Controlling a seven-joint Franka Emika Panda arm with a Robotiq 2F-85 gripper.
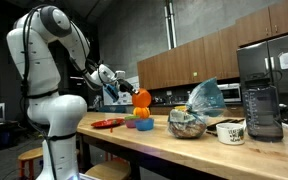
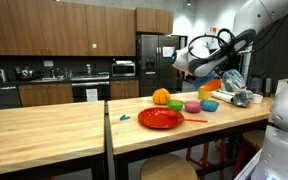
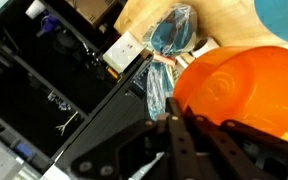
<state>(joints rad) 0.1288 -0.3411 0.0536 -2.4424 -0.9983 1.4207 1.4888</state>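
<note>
I will next turn the tipped orange bowl level with my gripper, lower it onto the clear part of the counter between the blue bowl and the bag farther along the counter, and let go of the bowl's rim.
My gripper (image 3: 174, 118) is shut on the rim of an orange bowl (image 3: 239, 85), which fills the right side of the wrist view. In both exterior views the gripper (image 1: 131, 97) (image 2: 206, 84) holds the orange bowl (image 1: 141, 98) (image 2: 213, 88) in the air, just above a group of small coloured bowls (image 1: 141, 123) (image 2: 192, 106) on the wooden counter (image 1: 164, 145) (image 2: 74, 125). A red plate (image 1: 108, 123) (image 2: 160, 118) lies on the counter beside them. An orange round object (image 2: 161, 97) sits behind the plate.
A crumpled blue-tinted plastic bag (image 1: 206, 97) (image 3: 170, 30), a mug (image 1: 230, 131) and a dark blender (image 1: 261, 110) stand farther along the counter. A stool (image 1: 31, 158) stands by the robot's base. Cabinets and a fridge (image 2: 156, 60) line the back wall.
</note>
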